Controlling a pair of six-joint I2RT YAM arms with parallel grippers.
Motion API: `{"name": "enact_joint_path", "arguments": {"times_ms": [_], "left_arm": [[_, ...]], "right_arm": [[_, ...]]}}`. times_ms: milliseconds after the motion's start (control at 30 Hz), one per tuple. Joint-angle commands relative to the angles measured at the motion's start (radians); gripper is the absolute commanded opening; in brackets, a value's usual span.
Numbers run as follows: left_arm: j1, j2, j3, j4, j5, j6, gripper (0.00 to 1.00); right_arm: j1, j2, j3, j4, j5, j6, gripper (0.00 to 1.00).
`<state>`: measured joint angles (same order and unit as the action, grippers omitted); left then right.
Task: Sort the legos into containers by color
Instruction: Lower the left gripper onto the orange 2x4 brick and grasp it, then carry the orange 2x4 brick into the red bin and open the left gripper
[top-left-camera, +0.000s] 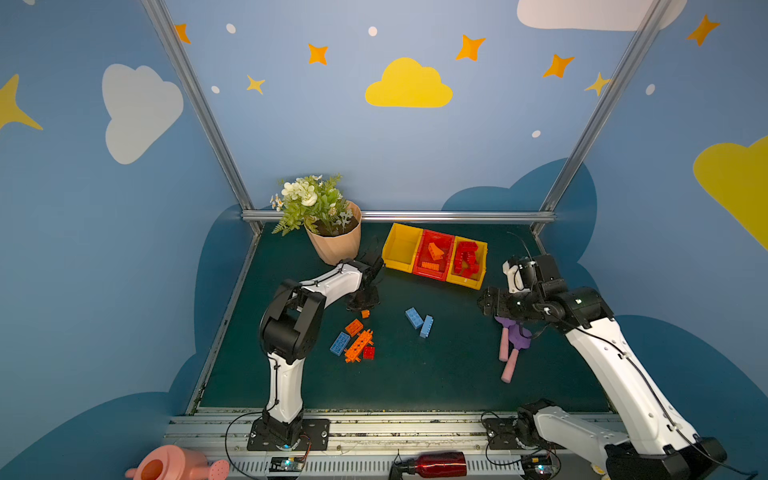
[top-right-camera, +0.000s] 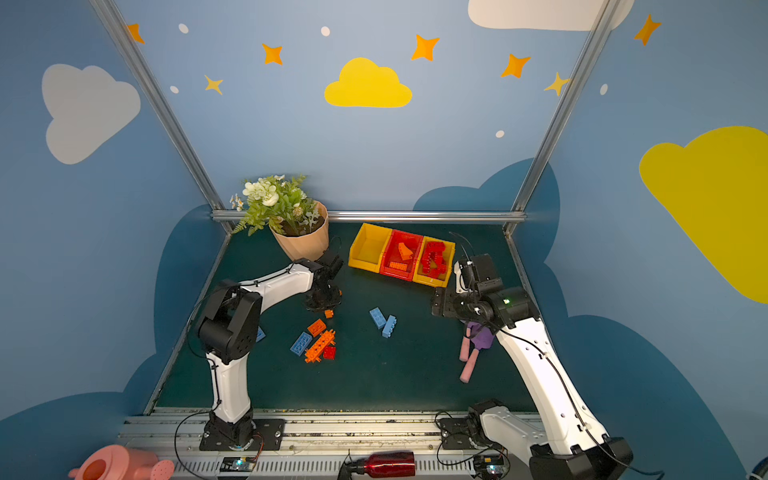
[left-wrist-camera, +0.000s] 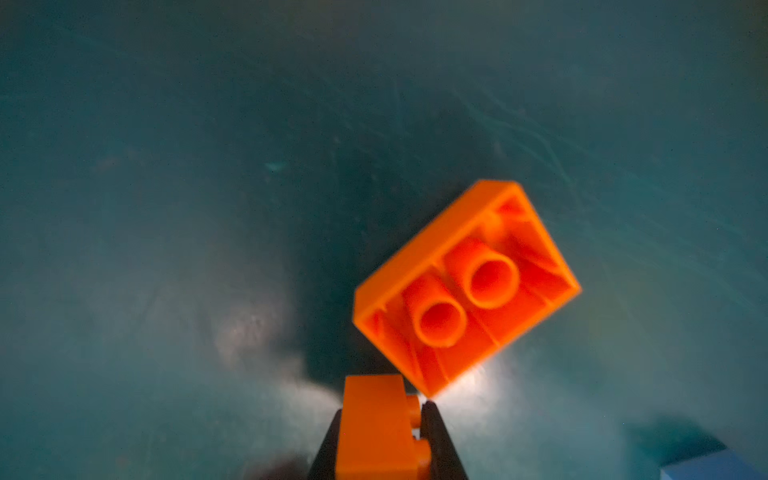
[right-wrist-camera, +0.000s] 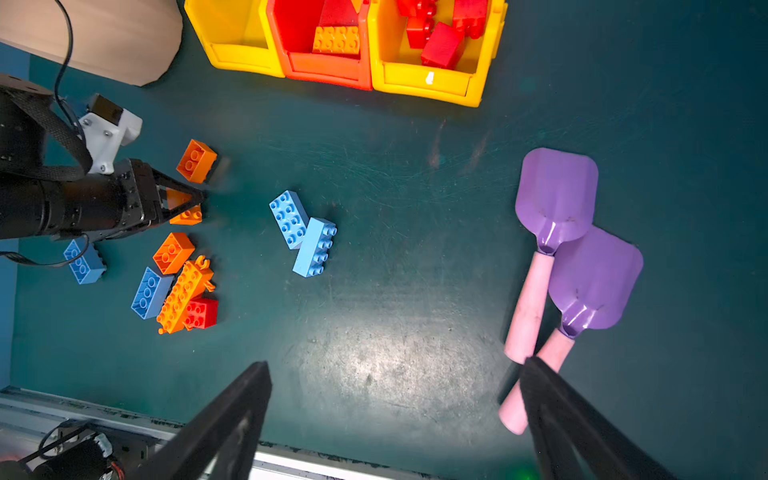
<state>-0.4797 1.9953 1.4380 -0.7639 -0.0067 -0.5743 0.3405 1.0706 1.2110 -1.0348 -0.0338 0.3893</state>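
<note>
The red container (top-left-camera: 432, 255), already holding orange legos, is outward of my left gripper, so I need to raise the gripper outward over it and release the orange lego.
My left gripper (left-wrist-camera: 384, 409) is shut on a small orange lego (left-wrist-camera: 376, 428) low over the mat, seen side-on in the right wrist view (right-wrist-camera: 187, 214). Another orange lego (left-wrist-camera: 465, 286) lies upside down just beyond it. Loose legos lie nearby: an orange, blue and red cluster (top-left-camera: 356, 343) and two blue ones (top-left-camera: 419, 322). The containers stand at the back: an empty yellow one (top-left-camera: 395, 266), a red one (top-left-camera: 428, 272) holding orange legos, a yellow one (top-left-camera: 465, 282) holding red legos. My right gripper (right-wrist-camera: 395, 363) hangs open and empty at the right.
A peach flower pot (top-left-camera: 336, 245) stands behind the left arm. Two purple scoops with pink handles (right-wrist-camera: 557, 249) lie under the right gripper. A blue lego (right-wrist-camera: 84, 262) sits beside the left arm. A pink watering can (top-left-camera: 166, 465) and a red bottle (top-left-camera: 440, 463) lie off the mat in front.
</note>
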Motion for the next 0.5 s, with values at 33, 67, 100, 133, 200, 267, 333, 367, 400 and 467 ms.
{"name": "enact_joint_path", "arguments": {"times_ms": [33,67,100,133,200,267,333,367,400,467], "left_arm": [[-0.05,-0.034,0.137,-0.113,-0.014,0.054,0.06],[-0.055,-0.023,0.178,-0.118,0.006,0.075,0.06],[-0.061,-0.006,0.233,-0.124,0.034,0.099,0.07],[-0.065,0.018,0.292,-0.134,0.055,0.116,0.07],[-0.068,0.08,0.431,-0.154,0.086,0.148,0.07],[-0.068,0.161,0.582,-0.176,0.112,0.178,0.07],[-0.068,0.254,0.753,-0.181,0.171,0.214,0.07],[-0.067,0.291,0.815,-0.171,0.206,0.231,0.07],[-0.067,0.332,0.88,-0.152,0.263,0.243,0.07],[-0.067,0.406,0.995,-0.111,0.324,0.243,0.08]], "right_arm": [[-0.009,-0.033,0.0,-0.039,0.008,0.016,0.92],[-0.01,-0.039,0.001,-0.041,0.008,0.019,0.92],[-0.011,-0.047,0.001,-0.043,0.007,0.024,0.92],[-0.012,-0.056,0.001,-0.045,0.005,0.028,0.92],[-0.012,-0.075,-0.004,-0.051,-0.001,0.038,0.92],[-0.012,-0.095,-0.014,-0.057,-0.003,0.05,0.92],[-0.013,-0.12,-0.03,-0.064,-0.003,0.06,0.92],[-0.014,-0.129,-0.037,-0.068,-0.004,0.066,0.92],[-0.014,-0.138,-0.04,-0.072,-0.006,0.069,0.92],[-0.013,-0.147,-0.041,-0.089,-0.007,0.071,0.92]]}}
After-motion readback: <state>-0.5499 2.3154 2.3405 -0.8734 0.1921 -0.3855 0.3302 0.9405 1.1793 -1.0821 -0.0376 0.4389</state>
